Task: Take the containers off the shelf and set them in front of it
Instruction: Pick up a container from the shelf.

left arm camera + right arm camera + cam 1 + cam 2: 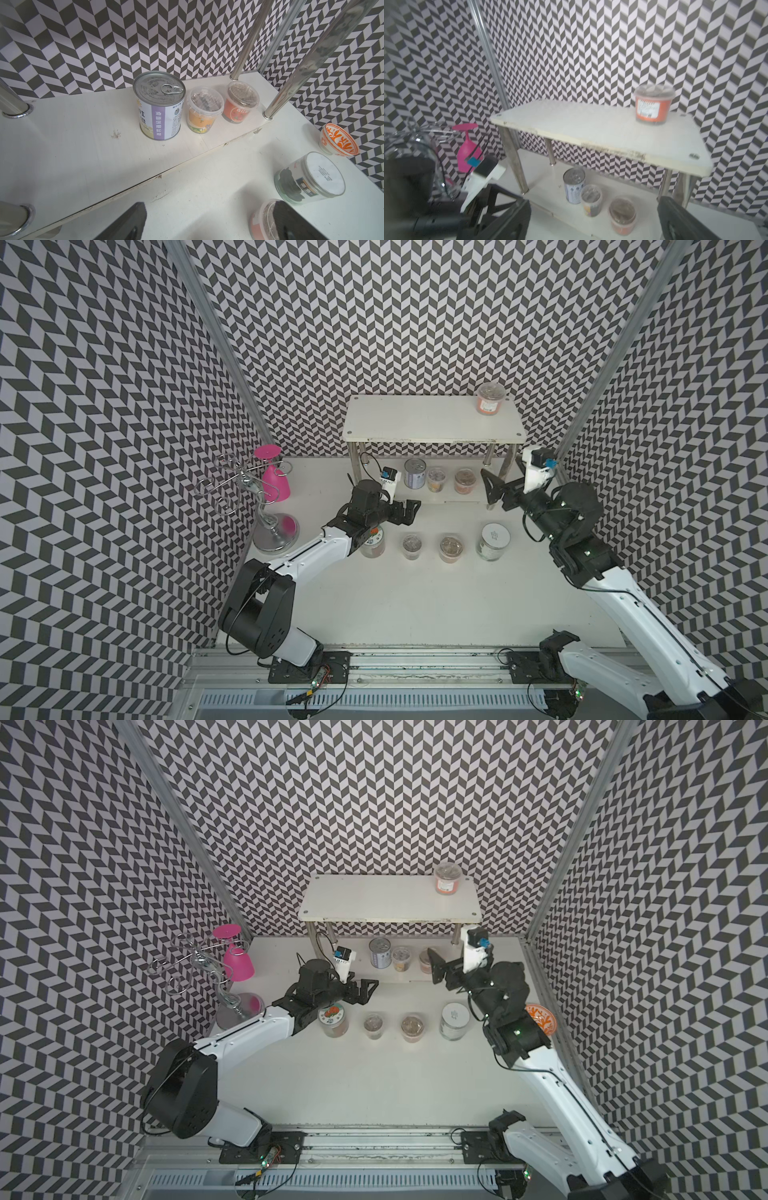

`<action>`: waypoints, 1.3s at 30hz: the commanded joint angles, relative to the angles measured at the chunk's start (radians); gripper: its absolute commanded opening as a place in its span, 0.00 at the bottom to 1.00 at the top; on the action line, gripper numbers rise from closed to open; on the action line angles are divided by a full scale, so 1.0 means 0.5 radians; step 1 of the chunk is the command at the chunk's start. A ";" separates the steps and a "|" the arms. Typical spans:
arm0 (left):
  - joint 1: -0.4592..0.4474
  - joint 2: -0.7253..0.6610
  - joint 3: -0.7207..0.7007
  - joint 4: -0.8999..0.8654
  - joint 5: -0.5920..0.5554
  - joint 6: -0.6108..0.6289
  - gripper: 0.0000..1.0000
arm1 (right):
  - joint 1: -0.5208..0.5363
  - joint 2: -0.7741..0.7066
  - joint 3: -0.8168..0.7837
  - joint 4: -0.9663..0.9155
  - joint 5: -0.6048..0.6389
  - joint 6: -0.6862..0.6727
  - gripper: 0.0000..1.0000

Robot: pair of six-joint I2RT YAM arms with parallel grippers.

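The orange tub stands outward of my right gripper, so next I need to move that gripper outward over the shelf's top level and close it around the tub.
The white two-tier shelf stands at the back. An orange tub sits on its top tier. On the lower tier are a silver pull-tab can, a yellow-label tub and an orange tub. In front stand a teal-orange-lidded jar, two clear tubs and a white-lidded jar. My left gripper hovers open before the lower tier, holding nothing. My right gripper is open and empty near the shelf's right front leg, facing the shelf.
A pink goblet hangs upside down on a silver wire stand at the left wall. An orange-patterned dish sits by the right wall, behind my right arm. Patterned walls close in three sides.
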 commanded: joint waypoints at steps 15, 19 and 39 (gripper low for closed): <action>-0.053 -0.069 0.095 0.051 0.028 0.027 1.00 | -0.363 1.209 1.333 -0.224 -0.282 -0.180 1.00; -0.070 -0.076 0.099 0.055 0.024 0.027 1.00 | -0.396 1.433 1.542 -0.251 -0.286 -0.190 1.00; -0.118 -0.112 0.103 0.055 0.006 0.005 1.00 | -0.414 2.007 2.108 -0.167 -0.135 -0.161 1.00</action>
